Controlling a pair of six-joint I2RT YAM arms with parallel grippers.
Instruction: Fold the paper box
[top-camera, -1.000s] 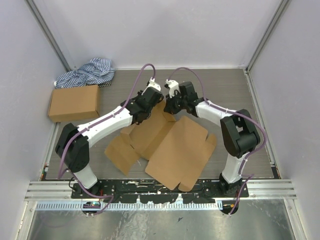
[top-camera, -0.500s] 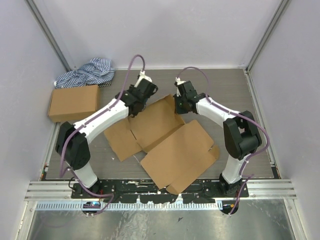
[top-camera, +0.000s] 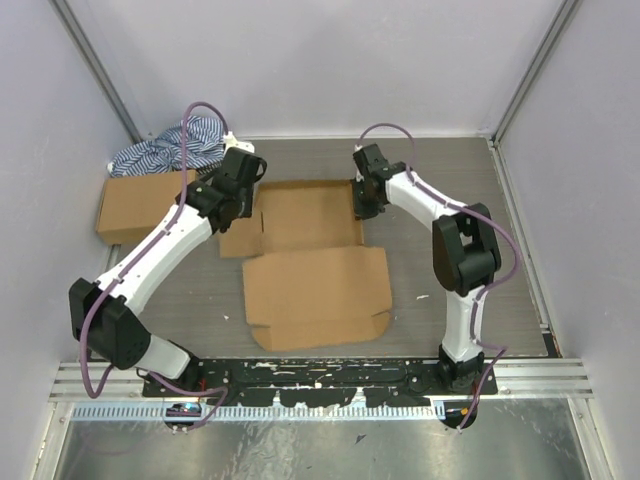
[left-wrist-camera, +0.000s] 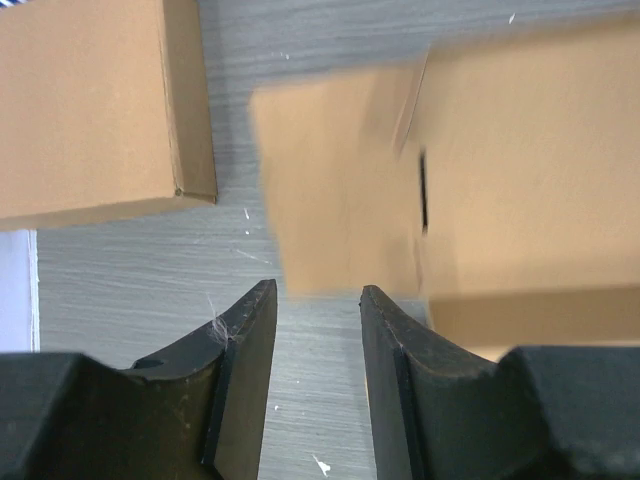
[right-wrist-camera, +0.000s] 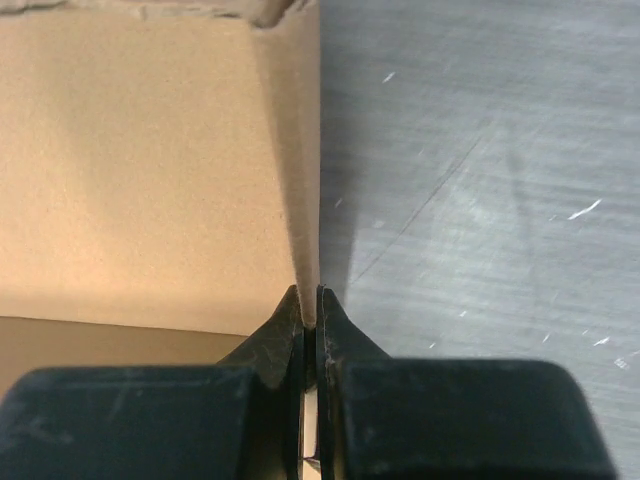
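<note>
My right gripper pulls the raised flap of the far panel to its right in the top view next, where bare tabletop lies beside it, then back, and releases it.
The paper box (top-camera: 315, 275) is a partly folded brown die-cut sheet lying square on the table, its back and right walls standing, with its far panel (top-camera: 305, 215) between my two grippers. My left gripper (top-camera: 230, 205) is open and empty, well above the table at the edge of the sheet's left flap (left-wrist-camera: 335, 190), apart from it. My right gripper (top-camera: 362, 205) is shut on the raised right side flap (right-wrist-camera: 296, 150) of the far panel. The pinch shows in the right wrist view (right-wrist-camera: 310, 318), with the panel (right-wrist-camera: 130, 170) to its left.
A smaller ready-made brown box (top-camera: 147, 205) stands at the left, close to my left gripper; it also shows in the left wrist view (left-wrist-camera: 90, 100). A striped blue cloth (top-camera: 165, 148) lies in the back left corner. White walls enclose the table.
The sheet has been turned and pulled back and left, from skewed to square. My left gripper has let go of it and moved left. My right gripper still holds its flap.
</note>
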